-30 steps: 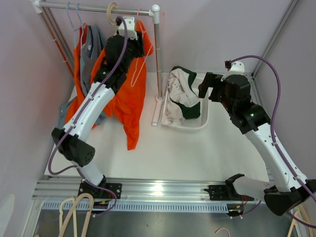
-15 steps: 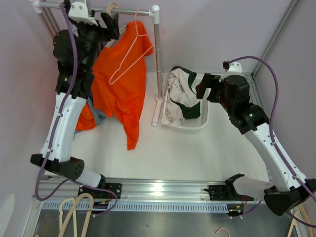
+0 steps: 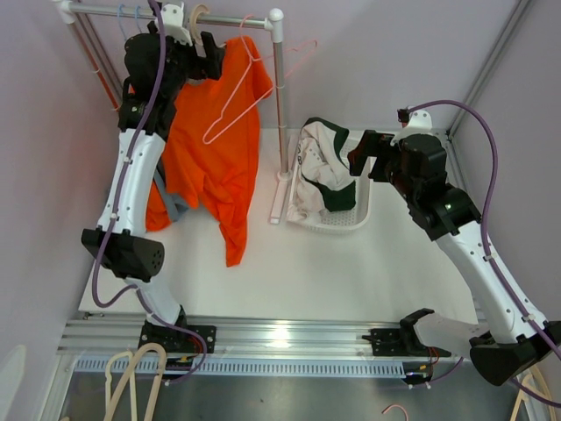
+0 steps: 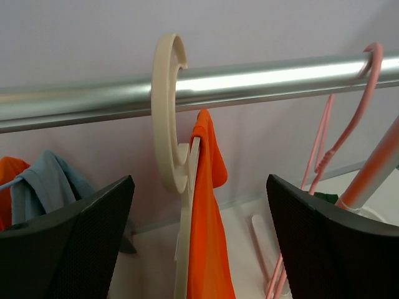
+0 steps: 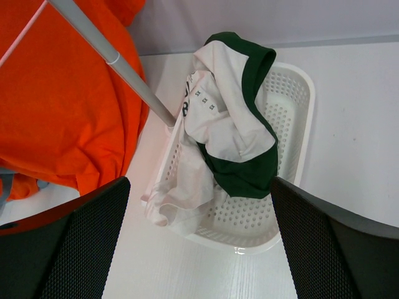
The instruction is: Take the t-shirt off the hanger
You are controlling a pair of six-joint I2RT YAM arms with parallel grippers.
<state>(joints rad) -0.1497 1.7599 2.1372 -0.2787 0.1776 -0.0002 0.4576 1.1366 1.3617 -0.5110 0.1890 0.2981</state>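
My left gripper is open and will next push outward to get its fingers on either side of the cream hook's lower stem (image 4: pixel 174 173), just outward, below the bar.
An orange t-shirt (image 3: pixel 215 149) hangs from a cream hanger whose hook (image 3: pixel 200 12) sits over the metal rail (image 3: pixel 237 19). My left gripper (image 3: pixel 207 51) is raised to the rail, just below and in front of that hook. In the left wrist view the cream hook (image 4: pixel 166 112) and the shirt (image 4: pixel 209 243) lie between my open fingers (image 4: pixel 68 249), touching neither; the gripper (image 4: pixel 199 249) holds nothing. My right gripper (image 3: pixel 364 156) is open and empty, hovering above the white basket (image 5: pixel 299 93), as the right wrist view (image 5: pixel 199 249) also shows.
An empty pink wire hanger (image 3: pixel 238 92) hangs on the rail in front of the shirt, also in the left wrist view (image 4: pixel 330 143). The rack's upright post (image 3: pixel 280 96) stands beside the basket. A white-and-green garment (image 3: pixel 320 171) fills the basket. Blue-grey and orange clothes (image 3: pixel 162 206) hang at the left.
My left arm lifted off the front of the orange shirt, swung up and left, then settled at the cream hook. The pink hanger swung right. The right arm has not moved.
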